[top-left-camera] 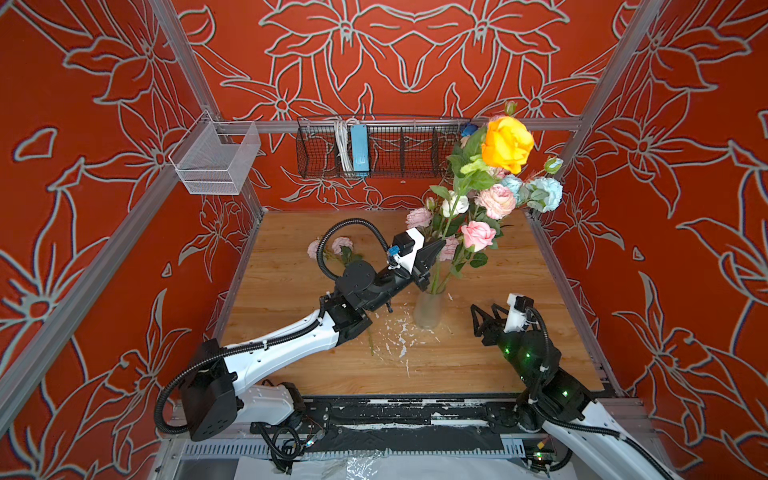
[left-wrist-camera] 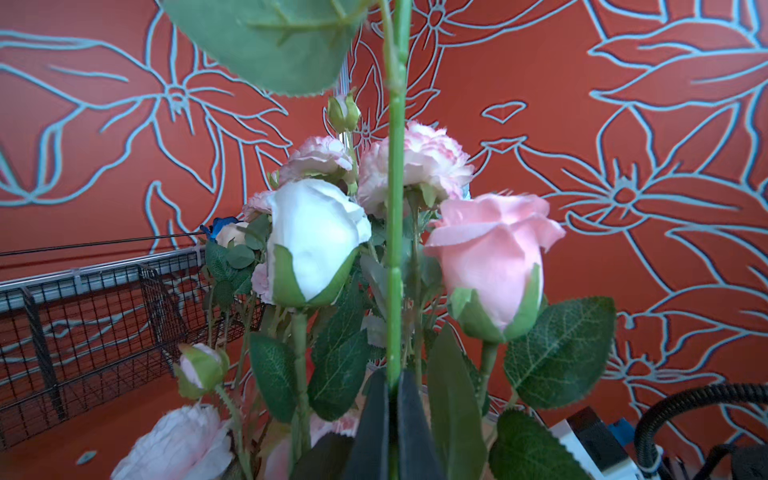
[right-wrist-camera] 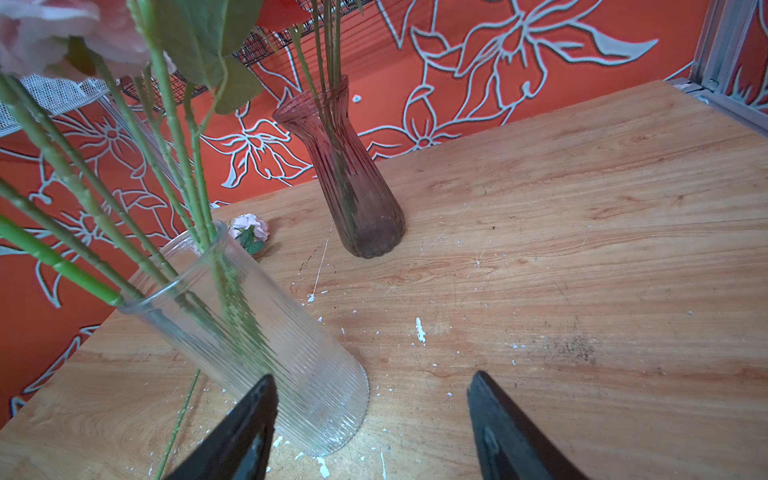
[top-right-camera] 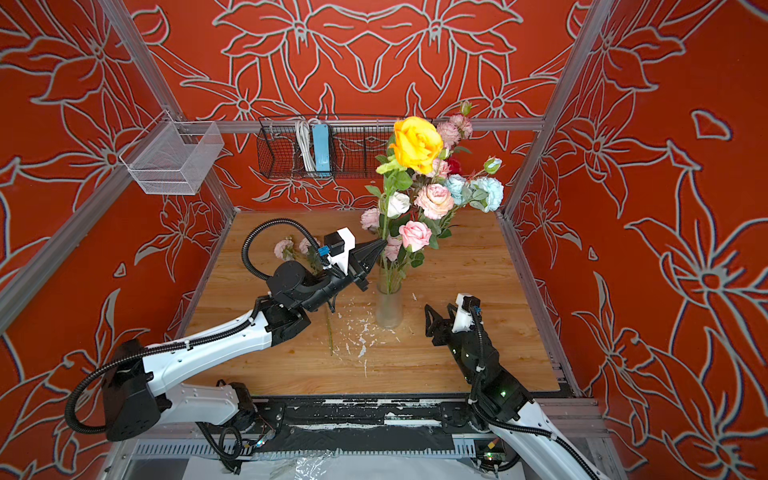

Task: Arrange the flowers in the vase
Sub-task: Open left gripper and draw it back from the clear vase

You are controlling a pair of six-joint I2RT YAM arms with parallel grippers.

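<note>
My left gripper next lowers the orange rose's stem toward the clear vase's opening and releases it, since that rose towers over white and pink roses.
A clear ribbed vase stands mid-table with several green stems in it. My left gripper is shut on the tall orange rose's stem, well above the vase mouth. A white rose and a pink rose stand just behind that stem. A pink peony sprig lies on the table behind the left arm. My right gripper is open and empty, low beside the vase's base.
A dark red ribbed vase with stems stands farther back on the table. A black wire basket and a white mesh basket hang on the frame. White flakes litter the wood near the clear vase.
</note>
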